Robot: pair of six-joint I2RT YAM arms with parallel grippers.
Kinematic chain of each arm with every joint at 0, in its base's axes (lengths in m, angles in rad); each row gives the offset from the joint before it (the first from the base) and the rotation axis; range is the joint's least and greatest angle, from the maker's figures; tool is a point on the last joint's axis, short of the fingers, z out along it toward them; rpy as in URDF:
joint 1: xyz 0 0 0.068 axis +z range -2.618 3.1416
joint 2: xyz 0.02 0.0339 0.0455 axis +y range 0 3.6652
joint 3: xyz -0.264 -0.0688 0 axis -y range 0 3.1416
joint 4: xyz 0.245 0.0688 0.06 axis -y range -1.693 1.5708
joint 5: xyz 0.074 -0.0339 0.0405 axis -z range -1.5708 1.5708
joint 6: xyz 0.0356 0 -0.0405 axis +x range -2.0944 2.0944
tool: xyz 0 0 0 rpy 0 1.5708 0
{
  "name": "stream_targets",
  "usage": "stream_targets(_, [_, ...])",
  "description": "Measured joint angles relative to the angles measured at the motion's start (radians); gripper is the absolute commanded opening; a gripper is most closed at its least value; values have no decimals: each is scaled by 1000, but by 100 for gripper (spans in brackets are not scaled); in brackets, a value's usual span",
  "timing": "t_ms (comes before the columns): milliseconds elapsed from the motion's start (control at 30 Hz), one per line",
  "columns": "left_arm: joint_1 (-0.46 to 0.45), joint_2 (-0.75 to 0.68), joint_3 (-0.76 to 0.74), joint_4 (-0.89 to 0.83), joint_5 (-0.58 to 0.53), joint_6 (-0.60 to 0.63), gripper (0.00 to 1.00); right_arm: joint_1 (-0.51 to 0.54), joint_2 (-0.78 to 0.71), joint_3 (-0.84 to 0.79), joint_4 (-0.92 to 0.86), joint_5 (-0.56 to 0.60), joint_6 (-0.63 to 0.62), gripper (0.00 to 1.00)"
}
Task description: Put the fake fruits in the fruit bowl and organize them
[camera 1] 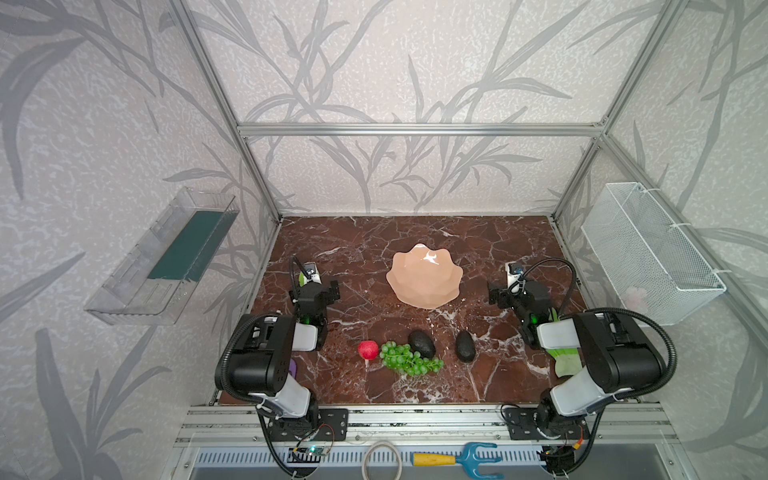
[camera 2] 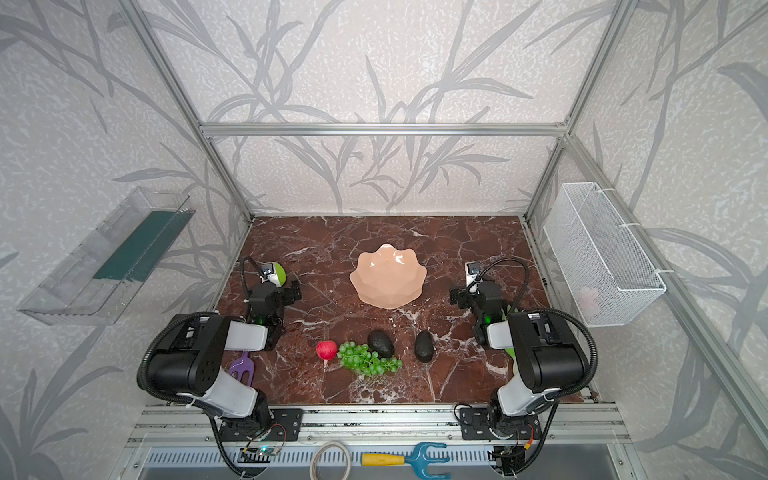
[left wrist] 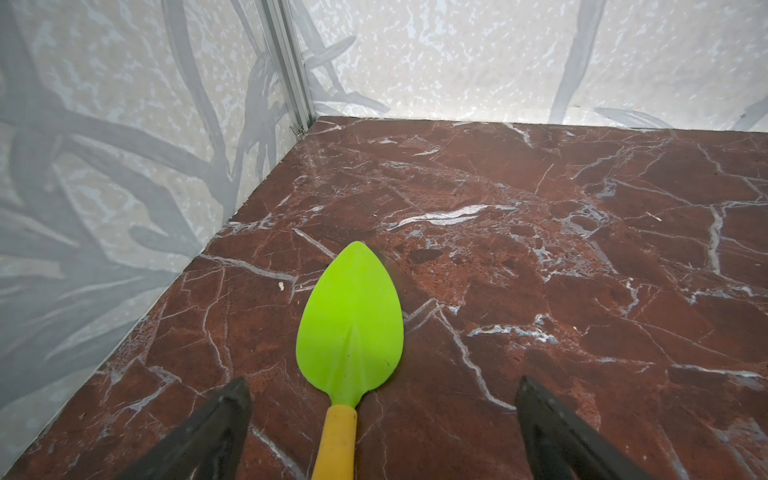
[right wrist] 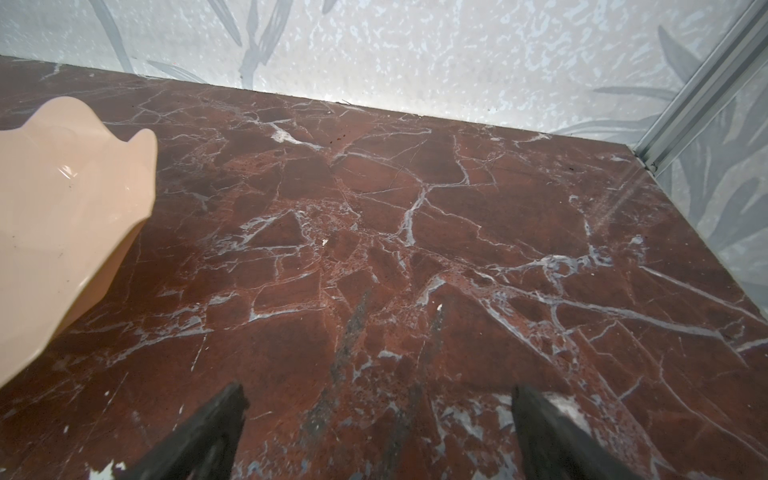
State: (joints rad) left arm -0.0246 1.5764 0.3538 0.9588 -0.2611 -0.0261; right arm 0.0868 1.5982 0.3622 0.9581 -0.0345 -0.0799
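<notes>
The avocado apart from the grapes has bare marble on both sides, leaving room for fingers, so my right gripper should move back and down over it next.
The peach-pink fruit bowl stands empty at mid-table, and its rim shows in the right wrist view. In front of it lie a red fruit, green grapes and two dark avocados; one avocado touches the grapes. My left gripper hangs open, left of the bowl, over a toy spade. To the bowl's right my right gripper is open above bare marble. Neither holds anything.
A green toy spade with a yellow handle lies under the left gripper. A purple tool sits beneath the left arm, a green glove beneath the right. A wire basket and a clear tray hang on the side walls.
</notes>
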Motion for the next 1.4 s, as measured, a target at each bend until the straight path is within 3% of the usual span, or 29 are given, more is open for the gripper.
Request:
stream_targets(133, [0, -42, 16, -91, 0, 1, 99, 3, -21, 2, -32, 31, 5, 99])
stream_targets(267, [0, -229, 180, -445, -19, -56, 99, 30, -176, 116, -327, 115, 42, 99])
stream_targets(333, [0, -336, 282, -595, -12, -99, 99, 39, -267, 247, -484, 127, 132, 99])
stream_targets(467, [1, -558, 383, -818, 30, -179, 94, 35, -391, 328, -582, 2, 257, 97])
stream_targets(633, [1, -721, 372, -995, 54, -257, 92, 58, -442, 324, -818, -136, 340, 92])
stream_targets(900, [1, -745, 362, -1191, 52, -302, 93, 492, -602, 356, -1296, 35, 419, 90])
stream_targets(1167, [2, -745, 366, -1251, 61, -319, 94, 700, -575, 304, -1458, 168, 617, 88])
stream_targets(1400, [2, -753, 367, -1267, 81, -334, 94, 807, -486, 258, -1459, 211, 776, 87])
